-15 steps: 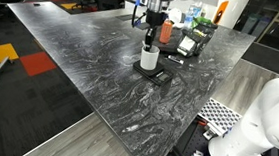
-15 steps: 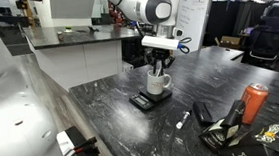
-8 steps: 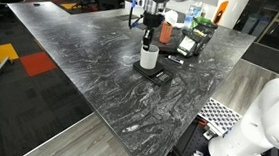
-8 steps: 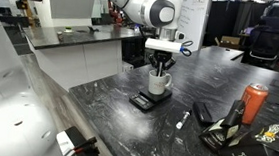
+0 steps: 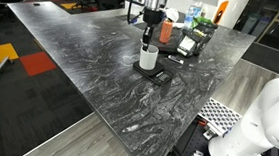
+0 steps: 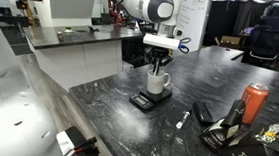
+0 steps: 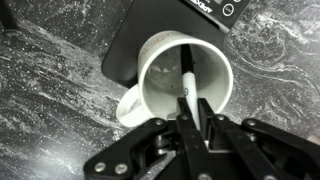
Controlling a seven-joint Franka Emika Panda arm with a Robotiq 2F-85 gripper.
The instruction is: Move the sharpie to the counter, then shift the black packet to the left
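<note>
My gripper first lifts the sharpie up next, since its lower end is inside the mug, then lowers it onto bare counter (image 6: 168, 113) beside the white pen and releases it.
The sharpie (image 7: 187, 88) stands in the white mug (image 7: 178, 72), its lower end still inside the cup. My gripper (image 7: 192, 125) is shut on its upper part, directly above the mug in both exterior views (image 5: 149, 36) (image 6: 159, 62). The mug (image 5: 149, 59) (image 6: 158, 85) sits on a small black scale (image 6: 142, 101) on the dark veined counter (image 5: 81, 53) (image 6: 116, 126). The black packet (image 6: 258, 135) with a yellow logo lies at the counter's edge, well apart from the gripper.
An orange can (image 6: 253, 102) stands beside the packet. A small white pen (image 6: 181, 118) lies on the counter between the scale and a flat black item (image 6: 204, 113). More boxes and packets (image 5: 192, 42) sit behind the mug.
My gripper has closed on the sharpie above the mug. The mug and scale have not moved.
</note>
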